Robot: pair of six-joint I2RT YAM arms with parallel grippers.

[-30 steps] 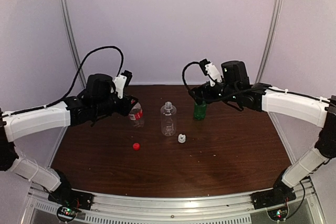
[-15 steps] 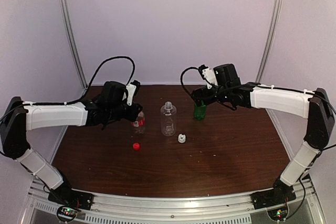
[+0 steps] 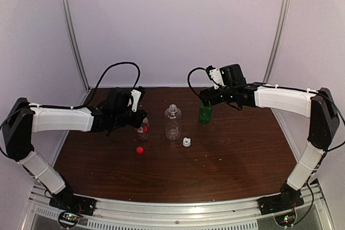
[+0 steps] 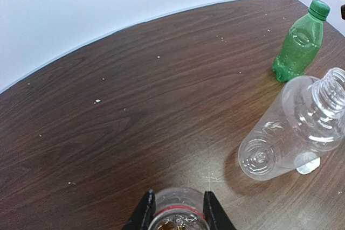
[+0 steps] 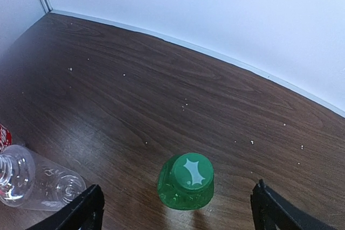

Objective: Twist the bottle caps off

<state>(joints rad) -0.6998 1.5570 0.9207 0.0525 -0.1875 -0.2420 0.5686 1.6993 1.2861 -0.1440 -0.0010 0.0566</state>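
Observation:
Next, my right gripper will lower its spread fingers around the green bottle's capped top [image 5: 192, 173], which lies below it between them, as only this bottle remains capped.
My left gripper [image 3: 137, 118] is shut on the clear red-label bottle [image 3: 143, 128], which has no cap; its fingers [image 4: 144, 214] press both sides of the bottle [image 4: 175, 208]. The red cap [image 3: 139, 150] lies on the table in front of it. The clear unlabelled bottle [image 3: 172, 122] stands uncapped at the centre, and its white cap [image 3: 186, 142] lies beside it. My right gripper [image 3: 205, 99] hangs wide open above the green bottle [image 3: 205, 113]. The green cap [image 5: 187, 173] is on that bottle, between the spread fingers [image 5: 86, 211].
The brown table [image 3: 232, 154] ends at white walls behind and on both sides. The left wrist view shows the green bottle [image 4: 298, 49] and the clear bottle [image 4: 291, 133] in front of it. The right wrist view shows the clear bottle [image 5: 38, 182] at the lower left.
My left arm has stretched out lower and carried the red-label bottle slightly right and nearer. My right arm has shifted a little over the green bottle.

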